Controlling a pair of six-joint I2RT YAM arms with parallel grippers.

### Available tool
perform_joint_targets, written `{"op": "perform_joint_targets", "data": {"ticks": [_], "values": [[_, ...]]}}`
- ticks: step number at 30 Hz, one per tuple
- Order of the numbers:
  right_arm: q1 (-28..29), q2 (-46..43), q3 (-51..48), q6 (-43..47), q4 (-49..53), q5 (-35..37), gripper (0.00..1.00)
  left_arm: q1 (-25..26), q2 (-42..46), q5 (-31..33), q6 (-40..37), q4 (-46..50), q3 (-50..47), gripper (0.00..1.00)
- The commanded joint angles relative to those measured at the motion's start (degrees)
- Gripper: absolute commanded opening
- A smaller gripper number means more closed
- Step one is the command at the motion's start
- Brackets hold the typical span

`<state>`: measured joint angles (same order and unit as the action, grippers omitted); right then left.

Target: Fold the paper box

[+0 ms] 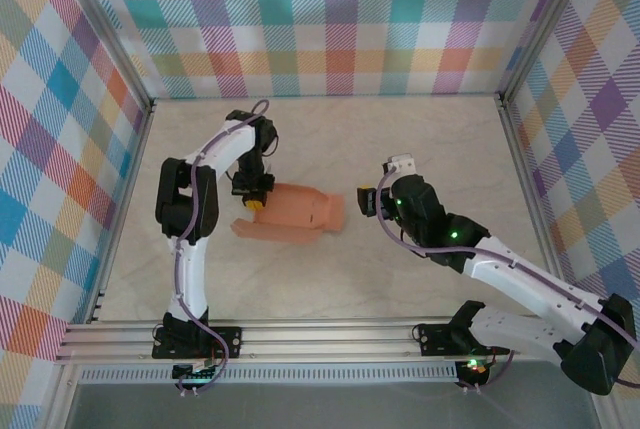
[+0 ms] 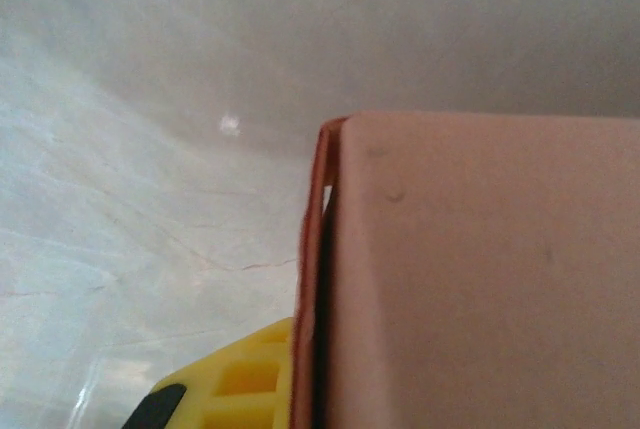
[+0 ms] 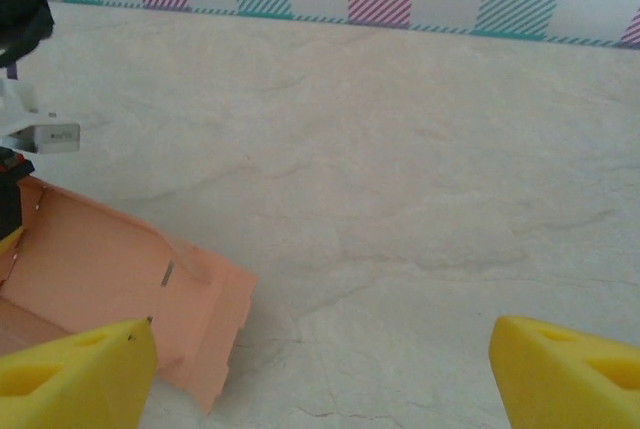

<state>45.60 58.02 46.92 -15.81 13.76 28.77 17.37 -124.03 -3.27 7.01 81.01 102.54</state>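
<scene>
The box's end card is already doubled. The box in my left gripper should next move slightly back toward the base, and then I let go of the box's edge.
The paper box is a salmon-orange card piece lying partly folded on the table, left of centre. My left gripper is shut on its left end. In the left wrist view one yellow finger presses against the doubled card edge, and the box panel hides the other finger. My right gripper hangs just right of the box, open and apart from it. In the right wrist view its yellow fingertips stand wide over bare table, with the box's notched end flap at the lower left.
The table top is pale marble-patterned, walled by plaid panels at the back and both sides. An aluminium rail runs along the near edge with both arm bases on it. Free room lies behind and to the right of the box.
</scene>
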Motion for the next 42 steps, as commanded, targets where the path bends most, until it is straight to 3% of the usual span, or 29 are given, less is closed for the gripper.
{"op": "perform_joint_targets", "data": {"ticks": [1, 8, 14, 24, 27, 30, 35, 39, 42], "values": [[-0.8, 1.2, 0.9, 0.1, -3.0, -2.4, 0.86, 0.7, -2.5, 2.5, -4.5, 6.5, 0.6, 0.00], [-1.9, 3.4, 1.3, -0.6, -3.7, -4.0, 0.86, 2.4, -5.9, 5.0, -4.2, 5.5, 2.9, 0.04], [-2.4, 3.4, 1.3, -1.0, -3.1, -4.1, 0.86, 3.4, -6.5, 6.5, -2.4, 4.2, 4.6, 0.25], [-3.3, 3.8, 1.1, -2.2, -3.5, -5.9, 0.86, 4.1, -4.6, 6.3, -1.2, 5.3, 8.7, 0.37], [-3.5, 4.2, 1.1, -2.6, -3.6, -6.6, 0.86, 4.1, -3.2, 6.1, -0.7, 5.7, 8.7, 0.53], [-3.8, 5.0, 1.2, -3.1, -3.4, -7.5, 0.86, 4.1, -1.1, 6.0, 0.0, 5.7, 8.7, 0.62], [-4.6, 7.5, 2.0, -5.0, -2.7, -9.3, 0.86, 3.6, 4.2, 9.7, 2.7, 5.7, 10.1, 1.00], [-6.3, 11.3, 3.4, -7.7, -2.7, -13.6, 0.86, 2.5, 10.7, 11.5, 6.0, 3.2, 10.5, 1.00], [-6.9, 15.6, 4.8, -4.5, -4.4, -18.0, 0.86, 1.3, 18.0, 13.5, 8.7, -0.5, 7.5, 1.00]]}}
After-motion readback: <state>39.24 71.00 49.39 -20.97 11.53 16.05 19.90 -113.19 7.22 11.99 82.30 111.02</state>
